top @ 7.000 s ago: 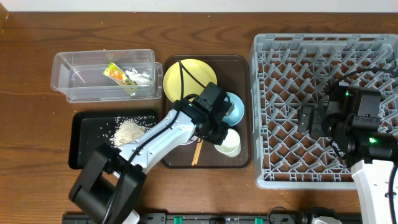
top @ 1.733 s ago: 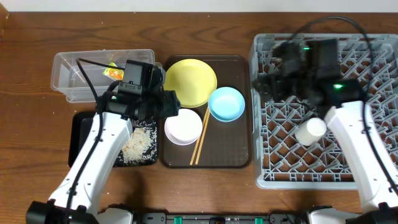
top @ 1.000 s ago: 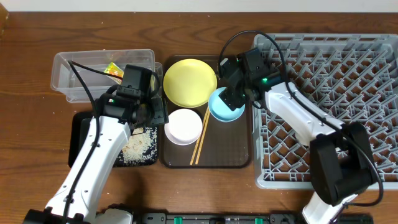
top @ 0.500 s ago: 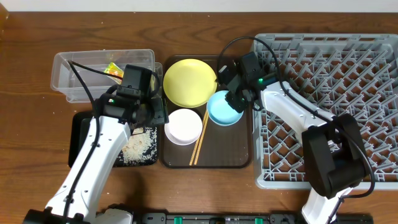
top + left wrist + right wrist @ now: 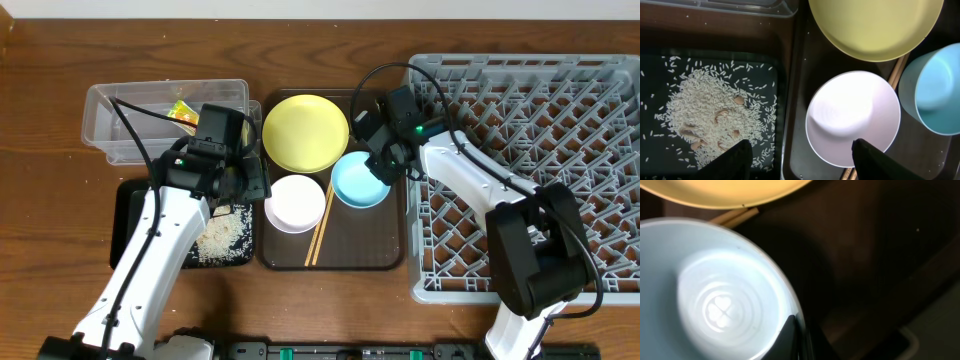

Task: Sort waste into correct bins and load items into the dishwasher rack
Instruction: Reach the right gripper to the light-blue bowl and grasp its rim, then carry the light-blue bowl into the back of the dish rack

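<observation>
Next I should lift the light blue bowl (image 5: 358,182) in my right gripper outward over the rack's side and lower it tilted into the rack's far tray-side corner (image 5: 436,88), which stands empty.
My right gripper (image 5: 383,166) (image 5: 802,339) is shut on the right rim of the light blue bowl (image 5: 358,182) (image 5: 715,300), one finger (image 5: 789,336) inside it. The bowl sits tilted on the brown serving tray (image 5: 375,240), beside the yellow plate (image 5: 305,130) (image 5: 725,192), the white bowl (image 5: 295,203) (image 5: 852,117) and the chopsticks (image 5: 322,225). My left gripper (image 5: 245,182) (image 5: 802,162) hangs open over the edge between the black tray (image 5: 135,225) of rice (image 5: 715,120) and the white bowl, holding nothing. The snack wrapper (image 5: 185,116) lies in the clear tub (image 5: 120,135). The grey dishwasher rack (image 5: 540,130) stands on the right.
The right arm reaches from the rack's left side over the serving tray's right edge. The left arm lies across the black tray. The rack's left wall (image 5: 412,200) stands close to the blue bowl.
My right gripper closed on the blue bowl's rim, and the bowl shifted slightly down and left, tilting. The left arm moved up and to the left, and its gripper opened.
</observation>
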Tool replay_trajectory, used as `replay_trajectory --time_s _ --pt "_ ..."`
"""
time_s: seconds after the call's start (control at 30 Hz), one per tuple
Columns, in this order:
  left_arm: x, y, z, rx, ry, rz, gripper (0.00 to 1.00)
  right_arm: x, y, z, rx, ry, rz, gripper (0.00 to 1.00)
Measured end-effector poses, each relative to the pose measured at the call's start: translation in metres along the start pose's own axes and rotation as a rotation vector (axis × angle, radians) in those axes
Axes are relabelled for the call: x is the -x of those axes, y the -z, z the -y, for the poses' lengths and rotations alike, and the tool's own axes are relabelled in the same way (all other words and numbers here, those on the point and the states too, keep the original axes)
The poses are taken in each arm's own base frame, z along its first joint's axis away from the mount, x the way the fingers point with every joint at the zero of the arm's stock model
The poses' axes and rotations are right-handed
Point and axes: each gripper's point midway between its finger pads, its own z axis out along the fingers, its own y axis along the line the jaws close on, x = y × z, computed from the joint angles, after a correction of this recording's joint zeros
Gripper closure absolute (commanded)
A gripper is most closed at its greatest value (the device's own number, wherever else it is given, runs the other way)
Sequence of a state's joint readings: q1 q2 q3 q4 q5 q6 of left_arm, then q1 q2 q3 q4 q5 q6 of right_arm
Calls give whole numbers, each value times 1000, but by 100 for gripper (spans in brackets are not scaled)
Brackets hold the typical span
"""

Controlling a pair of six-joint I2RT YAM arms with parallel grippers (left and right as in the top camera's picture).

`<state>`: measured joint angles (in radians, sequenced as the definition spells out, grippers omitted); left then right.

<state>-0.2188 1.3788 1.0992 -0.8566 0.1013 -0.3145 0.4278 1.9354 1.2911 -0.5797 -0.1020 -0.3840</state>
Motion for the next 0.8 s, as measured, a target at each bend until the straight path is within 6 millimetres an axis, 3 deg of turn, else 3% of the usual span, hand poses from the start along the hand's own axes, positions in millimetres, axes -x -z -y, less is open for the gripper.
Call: replay_trajectory --time_s 0.23,0.4,0.5,0.63,0.8 --pt "0 0 0 0 0 0 33 1 1 3 -12 -9 1 99" --pt "0 0 0 0 0 0 33 14 18 27 -136 -39 18 99" --pt "0 0 0 0 0 0 33 34 50 47 -239 -56 87 99" --pt "0 0 0 0 0 1 33 66 118 81 -378 -103 263 99" --pt "1 0 0 -1 0 4 33 69 188 130 -580 -190 383 99"
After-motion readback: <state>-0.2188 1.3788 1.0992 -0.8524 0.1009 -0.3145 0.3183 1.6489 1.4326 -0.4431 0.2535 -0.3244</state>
